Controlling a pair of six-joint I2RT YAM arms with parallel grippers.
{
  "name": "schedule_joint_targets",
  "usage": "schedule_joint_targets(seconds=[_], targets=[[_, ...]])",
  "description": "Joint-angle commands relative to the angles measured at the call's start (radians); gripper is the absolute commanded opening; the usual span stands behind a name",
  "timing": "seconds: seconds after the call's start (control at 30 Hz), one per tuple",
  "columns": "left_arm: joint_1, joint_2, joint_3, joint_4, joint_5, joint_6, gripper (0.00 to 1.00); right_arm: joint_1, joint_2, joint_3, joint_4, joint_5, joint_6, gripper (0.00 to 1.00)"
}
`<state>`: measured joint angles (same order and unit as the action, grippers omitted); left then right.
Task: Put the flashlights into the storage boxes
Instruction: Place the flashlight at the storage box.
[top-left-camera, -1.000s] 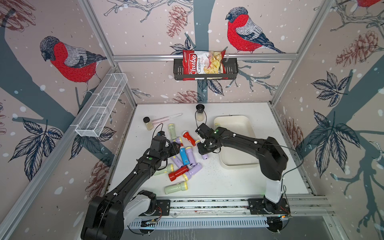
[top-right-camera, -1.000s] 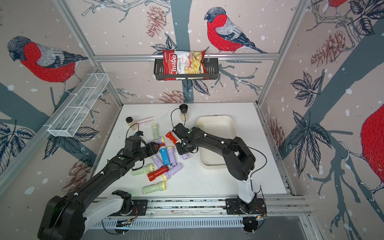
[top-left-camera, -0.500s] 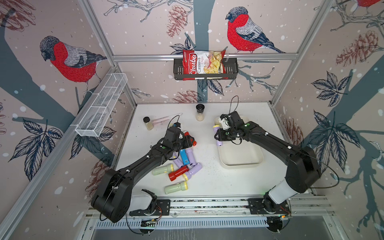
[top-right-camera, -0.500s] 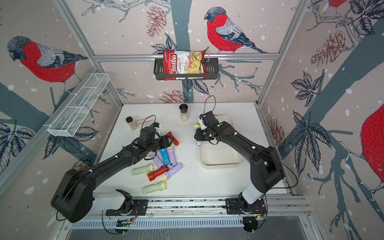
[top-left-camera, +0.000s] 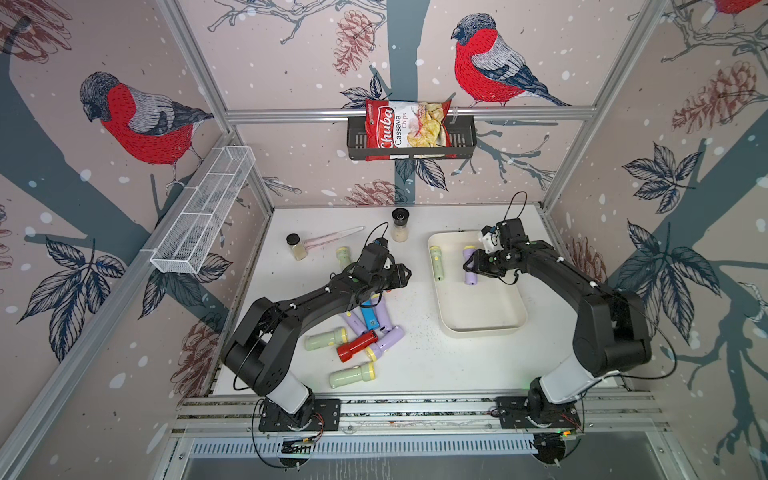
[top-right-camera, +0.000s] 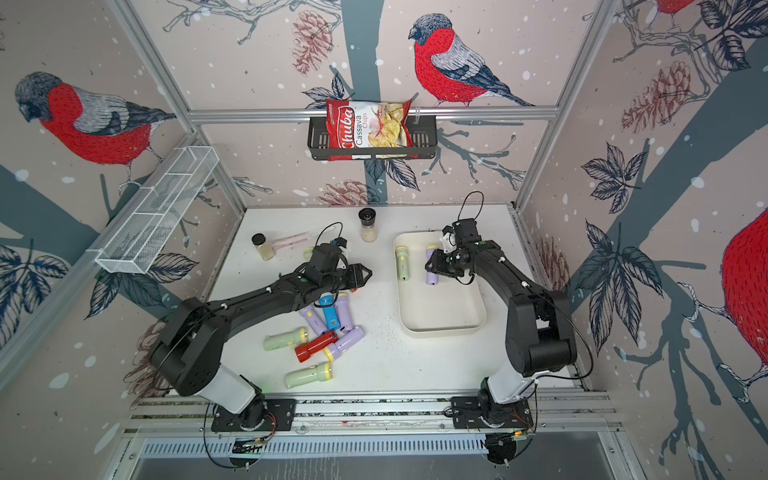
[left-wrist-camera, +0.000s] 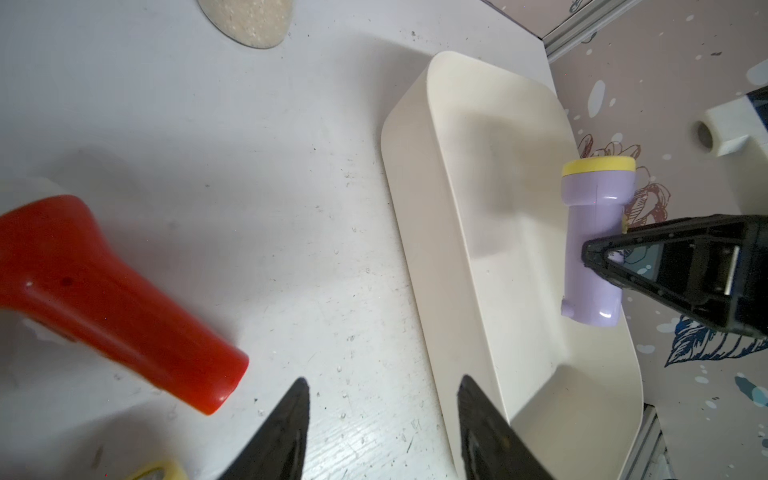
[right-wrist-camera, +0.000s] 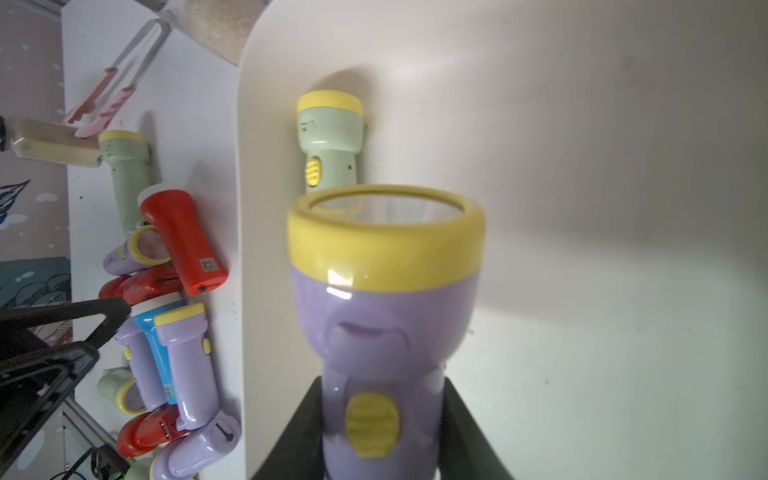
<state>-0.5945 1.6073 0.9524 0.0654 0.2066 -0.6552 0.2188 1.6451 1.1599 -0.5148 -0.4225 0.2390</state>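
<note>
My right gripper moves down and toward the pale green flashlight next to release the lilac one. The storage box's bare bottom beside that flashlight lies below.
My right gripper (top-left-camera: 475, 266) (right-wrist-camera: 382, 415) is shut on a lilac flashlight (top-left-camera: 469, 272) (top-right-camera: 432, 270) (left-wrist-camera: 594, 249) (right-wrist-camera: 386, 311) with a yellow rim, held over the far part of the cream storage box (top-left-camera: 482, 332) (top-right-camera: 440, 330) (left-wrist-camera: 415, 208) (right-wrist-camera: 249, 166). A pale green flashlight (top-left-camera: 436, 264) (top-right-camera: 402, 266) (right-wrist-camera: 330, 141) lies inside the box by its left wall. My left gripper (top-left-camera: 405, 274) (top-right-camera: 365, 274) (left-wrist-camera: 382, 380) is open and empty, low over the table between the box and a pile of flashlights (top-left-camera: 369, 318) (top-right-camera: 330, 318). A red flashlight (left-wrist-camera: 116, 299) lies beside it.
More flashlights lie nearer the front: red (top-left-camera: 357, 345), pale green (top-left-camera: 353, 376). One pale green one (top-left-camera: 343, 257) lies behind the left arm. Two spice jars (top-left-camera: 400, 224) (top-left-camera: 296, 246) and pink tongs (top-left-camera: 332, 239) stand at the back. A white mesh basket (top-left-camera: 203, 216) and a black wall basket (top-left-camera: 409, 153) hang on the walls.
The right gripper has carried the lilac flashlight from the pile, across the box's left rim, to over its inside. The left gripper has reached to the right, past the pile.
</note>
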Motion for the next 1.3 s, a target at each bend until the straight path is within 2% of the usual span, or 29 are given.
schedule_joint_targets(seconds=[0.0,0.33,0.47,0.73,0.87,1.13,1.27], targets=[[-0.002,0.03,0.033,0.021,0.022,-0.001,0.57,-0.005,0.034,0.015,0.0,-0.039,-0.036,0.34],[-0.001,0.092,0.093,-0.022,0.015,0.005,0.57,-0.004,0.184,0.096,0.008,-0.082,-0.06,0.35],[-0.001,0.094,0.115,-0.064,-0.002,0.023,0.57,0.003,0.225,0.115,0.04,-0.144,-0.064,0.36],[-0.001,0.093,0.139,-0.102,-0.029,0.039,0.57,0.029,0.339,0.212,0.05,-0.163,-0.091,0.39],[-0.001,0.094,0.158,-0.123,-0.038,0.05,0.57,0.028,0.4,0.288,0.033,-0.122,-0.071,0.4],[0.005,0.101,0.177,-0.144,-0.05,0.058,0.57,0.021,0.466,0.348,0.029,-0.162,-0.05,0.4],[0.007,0.105,0.181,-0.135,-0.045,0.055,0.57,0.013,0.469,0.343,0.035,-0.183,-0.048,0.45]])
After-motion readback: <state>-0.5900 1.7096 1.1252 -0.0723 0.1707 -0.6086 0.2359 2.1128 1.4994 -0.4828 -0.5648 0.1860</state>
